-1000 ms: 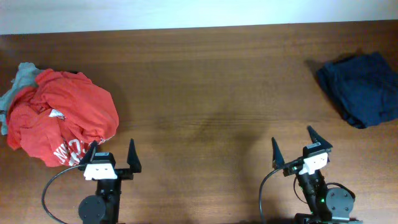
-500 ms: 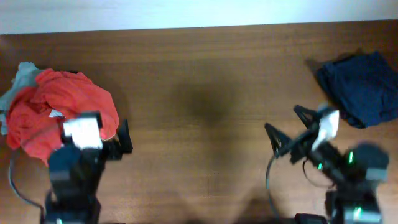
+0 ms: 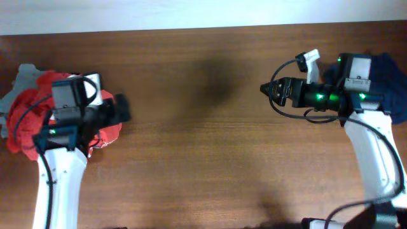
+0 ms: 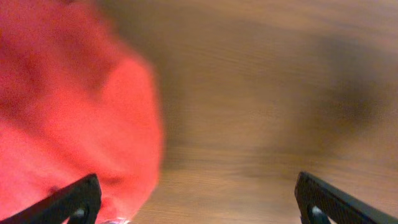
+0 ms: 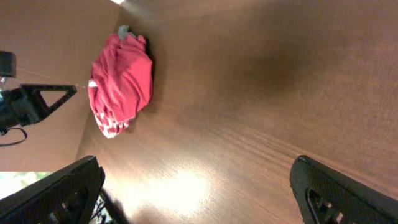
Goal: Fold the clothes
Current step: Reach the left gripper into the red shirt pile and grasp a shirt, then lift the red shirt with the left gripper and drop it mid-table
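Note:
Mostly bare table lies between the open fingers, so next my left gripper should shift left in the overhead view and lower into the T-shirt heap.
A crumpled orange-red T-shirt (image 3: 25,121) with white lettering lies in a heap at the table's left, with a grey-green cloth (image 3: 25,73) behind it. It also shows in the left wrist view (image 4: 68,106) and far off in the right wrist view (image 5: 121,84). A navy garment (image 3: 391,76) lies at the right, partly under the right arm. My left gripper (image 3: 121,108) is open and empty over the heap's right edge (image 4: 196,205). My right gripper (image 3: 270,92) is open and empty above bare table (image 5: 196,193).
The brown wooden table (image 3: 203,159) fills the view. A pale wall strip (image 3: 191,13) runs along its far edge. Cables hang from both arms.
Both arms have risen from the near edge and swung out over the table. The left one came over the red heap, the right one beside the navy garment. The clothes have not moved.

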